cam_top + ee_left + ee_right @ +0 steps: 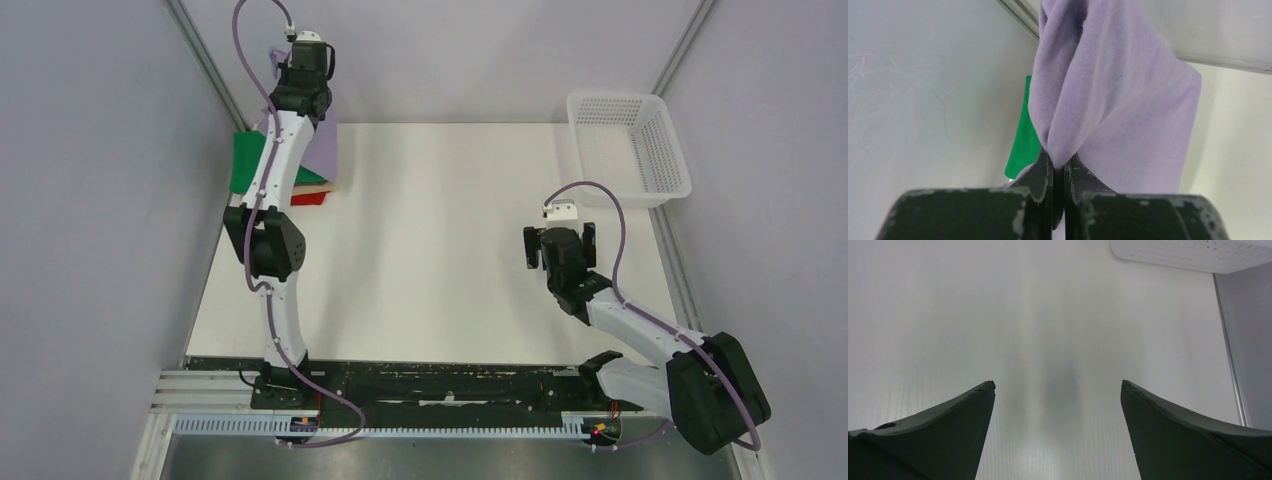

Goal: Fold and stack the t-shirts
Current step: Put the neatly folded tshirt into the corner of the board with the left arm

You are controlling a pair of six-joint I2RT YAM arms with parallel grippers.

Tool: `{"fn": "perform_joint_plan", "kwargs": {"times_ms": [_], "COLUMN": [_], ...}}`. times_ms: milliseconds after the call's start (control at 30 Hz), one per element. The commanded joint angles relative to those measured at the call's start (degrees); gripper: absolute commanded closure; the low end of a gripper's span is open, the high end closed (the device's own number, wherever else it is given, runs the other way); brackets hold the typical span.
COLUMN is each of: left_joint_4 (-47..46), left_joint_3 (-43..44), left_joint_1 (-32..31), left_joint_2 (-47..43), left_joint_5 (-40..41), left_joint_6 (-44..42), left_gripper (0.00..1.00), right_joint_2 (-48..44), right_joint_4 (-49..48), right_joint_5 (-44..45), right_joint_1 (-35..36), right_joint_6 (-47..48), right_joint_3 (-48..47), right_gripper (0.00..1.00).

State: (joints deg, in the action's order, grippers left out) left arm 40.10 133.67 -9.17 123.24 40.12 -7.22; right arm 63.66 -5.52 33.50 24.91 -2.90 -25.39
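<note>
The lavender fold [322, 147] in my left gripper needs to go down toward the side and onto the stack [250, 165] next, because the green shirt lies bare along that side.
The lavender t-shirt [324, 150] hangs over a stack at the table's far left, with the green shirt [247, 162] on top, a beige edge [314, 187] and a red one [309, 199] below. My left gripper [285, 62] is above that stack, mostly hidden behind the wrist. In the left wrist view it [1058, 162] is shut on a fold of the lavender shirt [1118, 100], with the green shirt [1023, 145] beneath. My right gripper [558, 243] hovers over the bare table at the right, open and empty; the right wrist view shows its fingers [948, 425] wide apart.
A white mesh basket [630, 145] stands at the far right corner; it also shows in the right wrist view [1193, 252]. Grey walls close in the table [430, 250] on the left, back and right. The arm bases sit on a rail at the near edge.
</note>
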Motion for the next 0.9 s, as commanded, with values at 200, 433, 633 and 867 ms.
{"fn": "perform_joint_plan", "kwargs": {"times_ms": [200,433,633,867], "left_joint_4": [-5.9,-7.4,-7.3,-6.7], "left_joint_3": [-0.8,-0.6,-0.8,-0.9], "left_joint_1": [5.9,9.0,11.6,12.7], "left_joint_2": [3.6,7.2,8.6,7.7], "left_joint_5": [-3.8,-3.7,-3.3,-2.0], "left_joint_6": [0.6,1.0,1.2,2.2], "left_gripper": [0.98,0.98,0.90,0.49], "right_joint_2": [-0.1,-0.7,-0.9,-1.2], "right_joint_4": [-1.1,-0.9,-0.6,-0.3], "right_joint_5": [0.7,1.0,1.3,1.4], "right_joint_1": [0.0,0.0,-0.1,-0.1], "right_joint_6": [0.8,0.9,0.9,0.8], "right_joint_3": [-2.6,-2.5,-2.5,-2.6], "right_gripper": [0.02,0.02,0.02,0.02]}}
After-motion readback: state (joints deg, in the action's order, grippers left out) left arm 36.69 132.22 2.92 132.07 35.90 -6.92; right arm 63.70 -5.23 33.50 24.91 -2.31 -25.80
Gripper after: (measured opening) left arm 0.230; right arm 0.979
